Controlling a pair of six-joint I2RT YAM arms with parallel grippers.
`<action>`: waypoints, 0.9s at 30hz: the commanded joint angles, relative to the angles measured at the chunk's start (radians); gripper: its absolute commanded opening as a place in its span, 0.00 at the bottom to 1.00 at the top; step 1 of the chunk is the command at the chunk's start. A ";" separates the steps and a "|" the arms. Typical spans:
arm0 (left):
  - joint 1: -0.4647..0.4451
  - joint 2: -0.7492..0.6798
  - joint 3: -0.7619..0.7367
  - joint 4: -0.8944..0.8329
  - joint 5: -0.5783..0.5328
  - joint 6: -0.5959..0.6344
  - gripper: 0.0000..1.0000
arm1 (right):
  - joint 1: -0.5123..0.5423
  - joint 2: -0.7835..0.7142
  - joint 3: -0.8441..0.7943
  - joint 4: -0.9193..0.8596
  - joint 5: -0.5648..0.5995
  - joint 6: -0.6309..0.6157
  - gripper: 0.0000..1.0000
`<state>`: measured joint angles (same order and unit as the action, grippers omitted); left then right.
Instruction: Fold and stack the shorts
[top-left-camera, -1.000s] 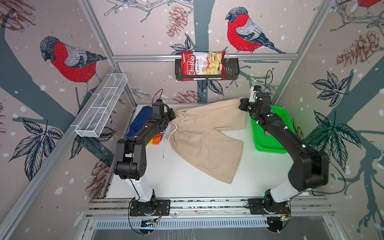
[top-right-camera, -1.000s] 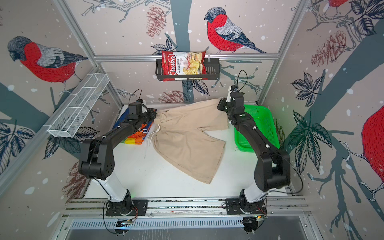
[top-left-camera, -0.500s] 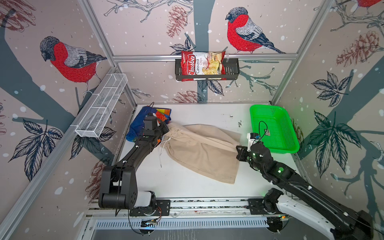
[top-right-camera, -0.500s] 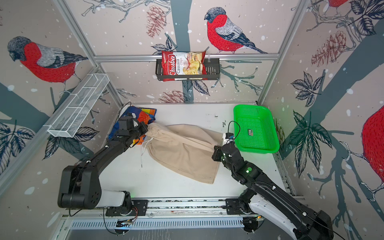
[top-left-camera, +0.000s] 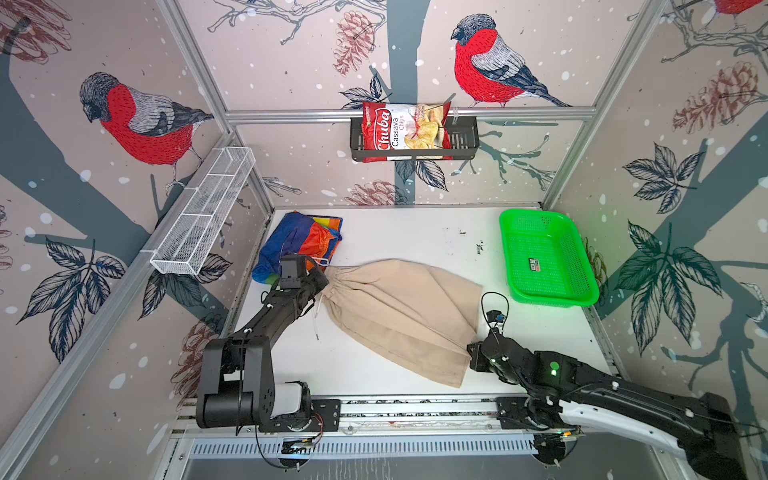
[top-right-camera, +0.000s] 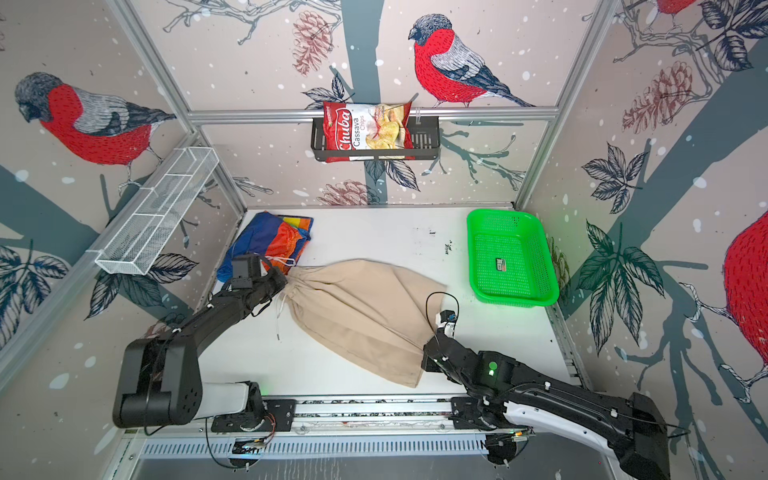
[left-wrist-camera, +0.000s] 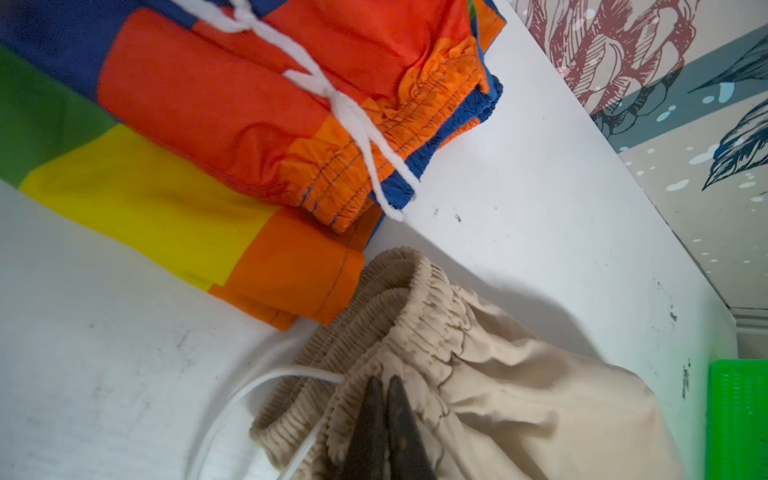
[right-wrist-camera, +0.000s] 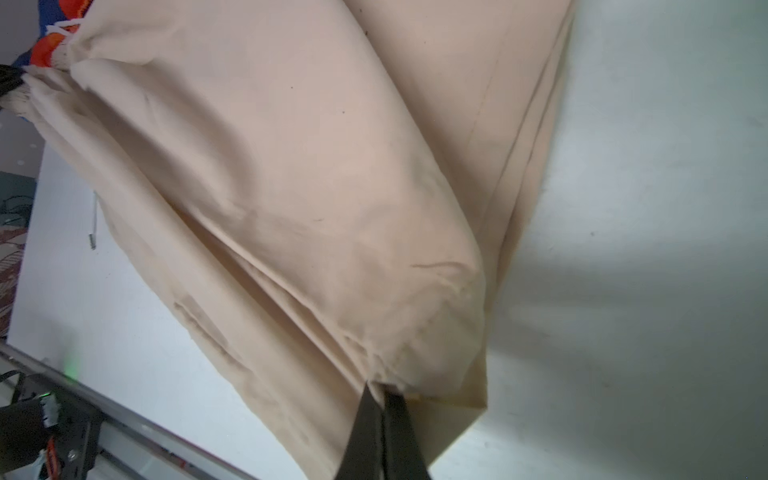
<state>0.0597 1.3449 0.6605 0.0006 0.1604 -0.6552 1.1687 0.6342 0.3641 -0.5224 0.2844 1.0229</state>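
My right gripper draws the leg hem back to the table's near edge next and releases, since the legs lie creased.
The beige shorts (top-left-camera: 399, 311) (top-right-camera: 365, 316) lie folded lengthwise across the middle of the white table, legs doubled over each other. My left gripper (top-left-camera: 322, 282) (left-wrist-camera: 384, 380) is shut on their gathered elastic waistband (left-wrist-camera: 419, 328), with the white drawstring (left-wrist-camera: 249, 395) looping beside it. My right gripper (top-left-camera: 471, 353) (right-wrist-camera: 380, 388) is shut on the leg hem at the opposite end (right-wrist-camera: 415, 357). The rainbow-striped shorts (top-left-camera: 299, 245) (top-right-camera: 270, 243) (left-wrist-camera: 187, 145) lie bundled at the back left, just behind the left gripper.
A green mesh basket (top-left-camera: 577, 266) (top-right-camera: 540, 257) stands at the back right with a small label inside. A white wire shelf (top-left-camera: 203, 212) hangs on the left wall. A black rack with a chips bag (top-left-camera: 405, 131) is on the back wall.
The right arm has swung from the back of the table to the front right, carrying one leg over the other. The left gripper drew the waistband forward. The shorts now lie folded in half.
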 joint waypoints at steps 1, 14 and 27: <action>0.022 -0.019 0.020 0.099 -0.017 -0.026 0.00 | 0.028 0.001 0.072 -0.129 0.048 -0.017 0.00; 0.025 -0.018 0.076 0.094 0.040 -0.036 0.00 | 0.487 0.382 0.197 -0.029 -0.069 0.014 0.00; 0.049 0.017 0.040 0.116 0.059 -0.050 0.00 | 0.536 0.581 0.176 0.102 -0.052 -0.009 0.71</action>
<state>0.1059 1.3571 0.7063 0.0578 0.2321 -0.7029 1.7184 1.2579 0.5400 -0.3843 0.1932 1.0180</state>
